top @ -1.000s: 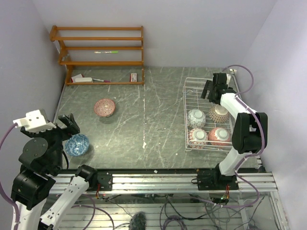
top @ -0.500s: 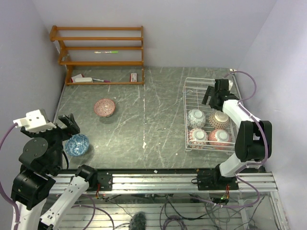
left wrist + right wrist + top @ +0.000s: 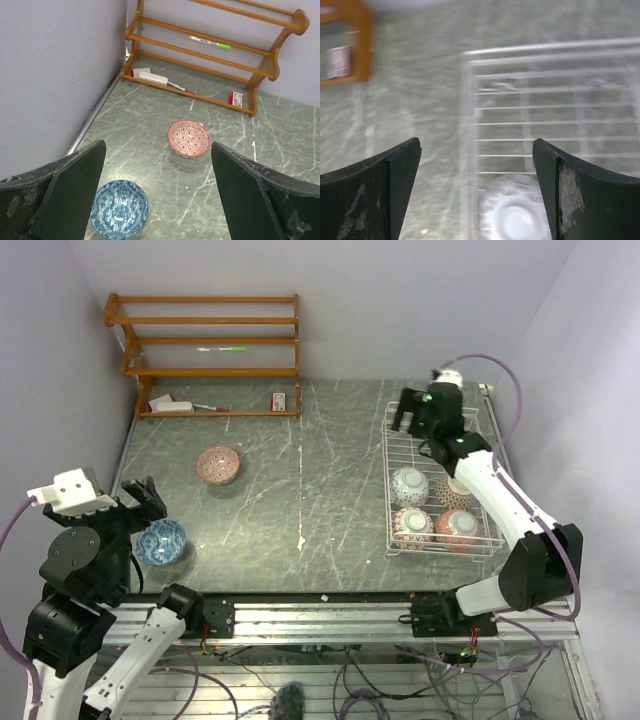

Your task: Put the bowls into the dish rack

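Observation:
I should move my left gripper outward and down to the red-patterned bowl, onto its rim's rack-facing side (image 3: 238,463), and close there, because the bowl is still upright outside the rack.
The white wire dish rack (image 3: 400,420) stands at the right and holds several bowls upside down, among them a pale one (image 3: 409,485) and a red one (image 3: 459,525). A red-patterned bowl (image 3: 218,464) and a blue-patterned bowl (image 3: 161,541) stand upright on the table at the left. Both also show in the left wrist view, red (image 3: 188,138) and blue (image 3: 119,209). My left gripper (image 3: 140,502) is open and empty above the blue bowl. My right gripper (image 3: 412,412) is open and empty over the rack's far left part; its view shows the rack (image 3: 470,120) and a pale bowl's base (image 3: 520,217).
An orange-brown wooden shelf unit (image 3: 212,355) stands at the back left with a green marker (image 3: 222,348), a white eraser (image 3: 171,404) and a small red-and-white box (image 3: 279,400) on it. Walls close in the table on the left, back and right.
My right arm has swung up and to the left, from over the rack's far right part to its far left corner, with the gripper open. The left arm and the bowls have not moved, except for the tan bowl in the rack, which has shifted a little to the front.

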`<state>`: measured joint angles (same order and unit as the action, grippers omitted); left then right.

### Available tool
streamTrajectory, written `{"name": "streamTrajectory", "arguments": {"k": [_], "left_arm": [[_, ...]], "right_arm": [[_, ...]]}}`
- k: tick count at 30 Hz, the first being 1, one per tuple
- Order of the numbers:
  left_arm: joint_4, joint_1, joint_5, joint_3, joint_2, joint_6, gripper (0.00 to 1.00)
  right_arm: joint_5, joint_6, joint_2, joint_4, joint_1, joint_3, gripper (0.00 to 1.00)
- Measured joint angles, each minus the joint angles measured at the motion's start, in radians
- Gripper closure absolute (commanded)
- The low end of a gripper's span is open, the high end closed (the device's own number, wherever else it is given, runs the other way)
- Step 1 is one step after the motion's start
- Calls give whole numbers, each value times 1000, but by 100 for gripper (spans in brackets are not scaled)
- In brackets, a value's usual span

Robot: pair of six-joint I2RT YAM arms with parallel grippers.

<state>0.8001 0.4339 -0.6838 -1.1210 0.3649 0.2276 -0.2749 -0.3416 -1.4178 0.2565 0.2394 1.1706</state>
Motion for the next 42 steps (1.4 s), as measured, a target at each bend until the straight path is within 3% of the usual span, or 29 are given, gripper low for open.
{"name": "streamTrajectory", "arguments": {"k": [5, 9, 19, 24, 29, 35, 42], "left_arm": [[9, 0, 5, -18, 15, 21, 2], [4, 1, 24, -24, 47, 58, 2], [-69, 2, 132, 101, 139, 153, 3], [-152, 2, 158, 198, 202, 201, 2], [-216, 2, 186, 254, 377, 283, 12], [-325, 2, 252, 271, 573, 352, 23], [-423, 2, 257, 263, 822, 365, 28]], "right_arm": [[63, 23, -91, -41, 225, 125, 7], [144, 30, -212, -99, 328, 181, 9], [427, -30, -623, -235, 415, 410, 13], [481, -101, -742, -286, 438, 452, 13], [444, -125, -692, -316, 434, 357, 12], [400, -111, -463, -290, 407, 238, 13], [463, -132, -232, -319, 226, 87, 13]]}}
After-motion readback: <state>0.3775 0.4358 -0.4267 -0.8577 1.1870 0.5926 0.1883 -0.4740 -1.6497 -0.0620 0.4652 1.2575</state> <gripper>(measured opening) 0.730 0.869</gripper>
